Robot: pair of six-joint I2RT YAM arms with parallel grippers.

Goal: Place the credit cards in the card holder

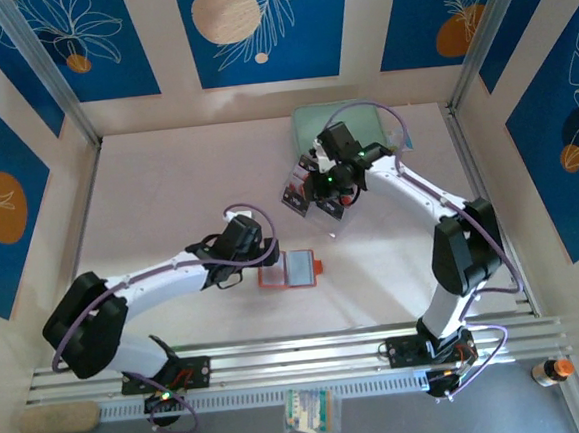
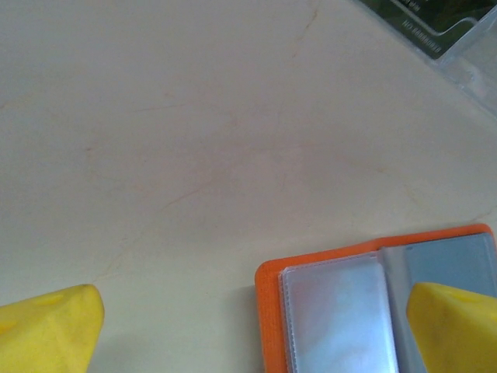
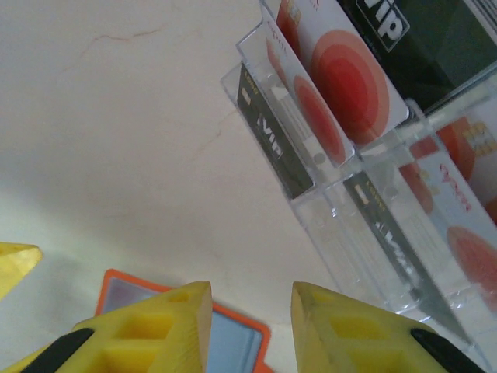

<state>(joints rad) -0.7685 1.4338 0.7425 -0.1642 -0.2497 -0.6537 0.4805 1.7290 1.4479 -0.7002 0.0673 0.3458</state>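
The open right gripper moves across the tray and down astride the dark VIP card's upper edge point(image 1: 330, 209) point(image 3: 423, 281) next, since it stands exposed in the tray's near slot.
The orange card holder point(image 1: 289, 270) lies open on the table, its pale clear sleeves point(image 2: 334, 318) facing up. My left gripper point(image 1: 257, 262) sits low just to its left, open, with its yellow fingers point(image 2: 54, 330) straddling the holder's near corner point(image 2: 268, 284). The credit cards point(image 3: 349, 74), pale with big red dots, stand in the slots of a clear plastic tray point(image 3: 349, 249), along with dark VIP cards point(image 3: 272, 140). My right gripper point(image 3: 250, 289) hovers over the tray point(image 1: 304, 207), jaws apart with nothing between them. The holder's edge point(image 3: 116, 281) shows below it.
A mint-green case point(image 1: 347, 122) lies behind the tray at the back. The tray's corner point(image 2: 458, 47) shows at the top right of the left wrist view. In front of the front rail are a small packet point(image 1: 310, 412) and a bottle point(image 1: 552, 369). Patterned walls enclose the table.
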